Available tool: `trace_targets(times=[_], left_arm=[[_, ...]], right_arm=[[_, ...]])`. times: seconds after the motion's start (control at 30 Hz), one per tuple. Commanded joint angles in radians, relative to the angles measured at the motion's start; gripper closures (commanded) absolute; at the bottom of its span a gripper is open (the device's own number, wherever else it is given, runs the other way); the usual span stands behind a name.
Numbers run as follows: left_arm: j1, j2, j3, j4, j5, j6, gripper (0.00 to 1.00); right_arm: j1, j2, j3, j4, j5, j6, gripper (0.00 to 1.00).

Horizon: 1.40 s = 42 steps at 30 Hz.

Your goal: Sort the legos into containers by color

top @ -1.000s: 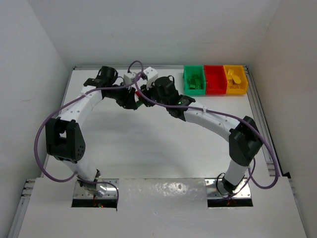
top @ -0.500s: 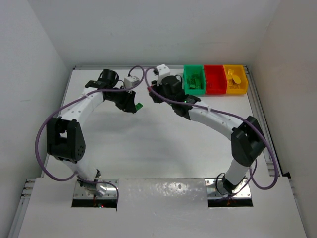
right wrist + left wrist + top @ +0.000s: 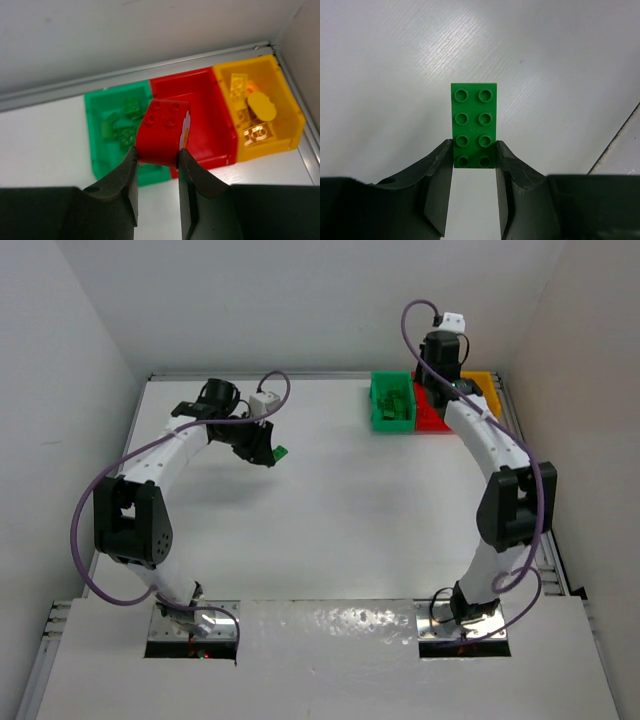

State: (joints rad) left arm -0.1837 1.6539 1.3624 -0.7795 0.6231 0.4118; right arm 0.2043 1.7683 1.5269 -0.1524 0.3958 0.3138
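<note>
I need to carry my left gripper outward and to the right in the top view, over the green bin (image 3: 393, 403), to release its lego where other green legos lie.
My left gripper (image 3: 474, 152) is shut on a flat green lego (image 3: 474, 124) with eight studs, held over the white table a little left of its middle, toward the back; the lego also shows in the top view (image 3: 281, 452). My right gripper (image 3: 156, 155) is shut on a red lego (image 3: 161, 131) with a flower print on its side, held above the bins. Below it stand the green bin (image 3: 102, 145) with several green legos, the red bin (image 3: 210, 115), and the yellow-orange bin (image 3: 285, 125) with several yellow legos. In the top view the right arm hides much of the red bin (image 3: 428, 420).
The three bins stand in a row along the back right edge of the table (image 3: 330, 520), against the rear wall. White walls close in the table on the left, back and right. A metal rail (image 3: 150, 70) runs behind the bins.
My right arm has swung from the table's middle back to the right and risen over the bins with the red lego. My left gripper has stayed nearly still with the green lego.
</note>
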Motion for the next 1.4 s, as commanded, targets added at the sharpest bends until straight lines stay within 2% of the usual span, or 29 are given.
trace_targets(times=[0.0, 0.13, 0.3, 0.4, 0.57, 0.6, 0.63, 0.8, 1.07, 1.13, 1.23, 1.37], left_arm=[[-0.008, -0.025, 0.049, 0.022, 0.009, -0.011, 1.0], [-0.008, -0.031, 0.061, 0.01, 0.017, 0.002, 1.0], [-0.008, -0.037, 0.066, -0.006, 0.013, 0.019, 1.0], [-0.008, -0.037, 0.066, -0.014, 0.026, 0.028, 1.0], [-0.008, -0.037, 0.067, -0.017, 0.038, 0.047, 1.0], [-0.008, -0.037, 0.069, -0.018, 0.043, 0.054, 1.0], [-0.008, -0.036, 0.07, -0.02, 0.046, 0.058, 1.0], [-0.01, -0.031, 0.084, -0.023, 0.052, 0.07, 1.0], [-0.017, -0.039, 0.092, -0.023, 0.056, 0.071, 1.0], [-0.022, -0.048, 0.093, -0.018, 0.058, 0.074, 1.0], [-0.033, -0.065, 0.092, -0.012, 0.059, 0.102, 1.0], [-0.065, -0.086, 0.09, -0.004, 0.037, 0.21, 1.0]], right_arm=[[-0.055, 0.127, 0.128, -0.097, 0.083, -0.001, 1.0], [-0.086, 0.275, 0.275, -0.151, 0.091, 0.008, 1.0], [-0.121, 0.348, 0.341, -0.164, 0.075, 0.042, 1.0], [-0.137, 0.382, 0.366, -0.164, 0.009, 0.044, 0.99], [-0.138, 0.389, 0.383, -0.167, -0.069, -0.004, 0.83], [-0.138, 0.388, 0.391, -0.168, -0.077, -0.011, 0.79], [-0.138, 0.388, 0.397, -0.176, -0.078, -0.013, 0.67], [-0.138, 0.373, 0.412, -0.187, -0.074, -0.068, 0.51], [-0.138, 0.301, 0.404, -0.194, -0.092, -0.101, 0.41], [-0.135, 0.271, 0.404, -0.216, -0.159, -0.09, 0.39], [-0.111, 0.162, 0.331, -0.224, -0.329, -0.068, 0.35], [-0.004, -0.016, 0.031, -0.106, -0.498, -0.088, 0.33]])
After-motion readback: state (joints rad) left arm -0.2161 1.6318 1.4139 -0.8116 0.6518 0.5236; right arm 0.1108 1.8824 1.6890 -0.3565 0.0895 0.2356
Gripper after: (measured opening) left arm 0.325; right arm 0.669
